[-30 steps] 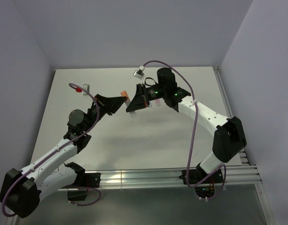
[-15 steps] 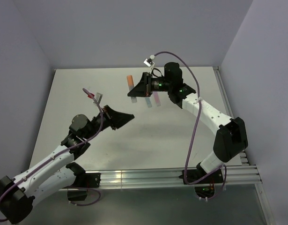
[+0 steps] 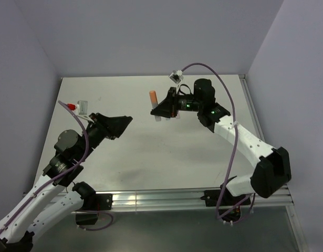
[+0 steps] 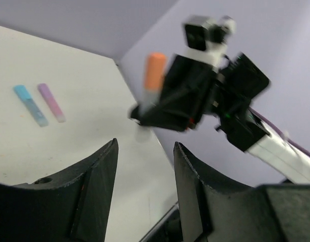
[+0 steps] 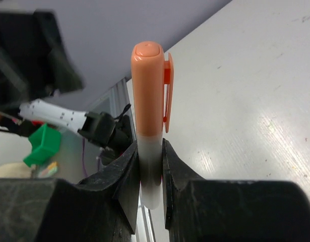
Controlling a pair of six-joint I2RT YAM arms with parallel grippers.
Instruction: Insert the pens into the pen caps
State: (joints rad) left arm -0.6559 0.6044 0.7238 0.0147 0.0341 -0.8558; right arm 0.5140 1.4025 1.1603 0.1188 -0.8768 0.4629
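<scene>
The bare spot on the table lies below the right gripper, to its right in the top view, so the gripper should tip down and lower beside the pink pen (image 3: pixel 188 115) to release.
A clear-whitish pen (image 5: pixel 150 166) stands upright between the fingers of my right gripper (image 5: pixel 150 144), which is shut on its body. An orange pen cap (image 5: pixel 149 85) with a clip sits on the pen's top end. From above, the right gripper (image 3: pixel 157 110) hangs over the back middle of the table with the orange cap (image 3: pixel 153 96) sticking up. My left gripper (image 3: pixel 124 122) is open and holds nothing, a short way to the left of it. In the left wrist view, a light blue pen (image 4: pixel 31 105) and a pink pen (image 4: pixel 51 102) lie side by side on the table, past the left gripper (image 4: pixel 144 147).
The white table (image 3: pixel 124 152) ends at a metal rail (image 3: pixel 166 199) near the arm bases. Grey walls close in the back and both sides. The right arm's purple cable (image 3: pixel 232 152) loops above the table on the right.
My left gripper has opened and drawn back to the left, away from the right gripper. The right gripper has kept the orange-capped pen and shifted slightly right.
</scene>
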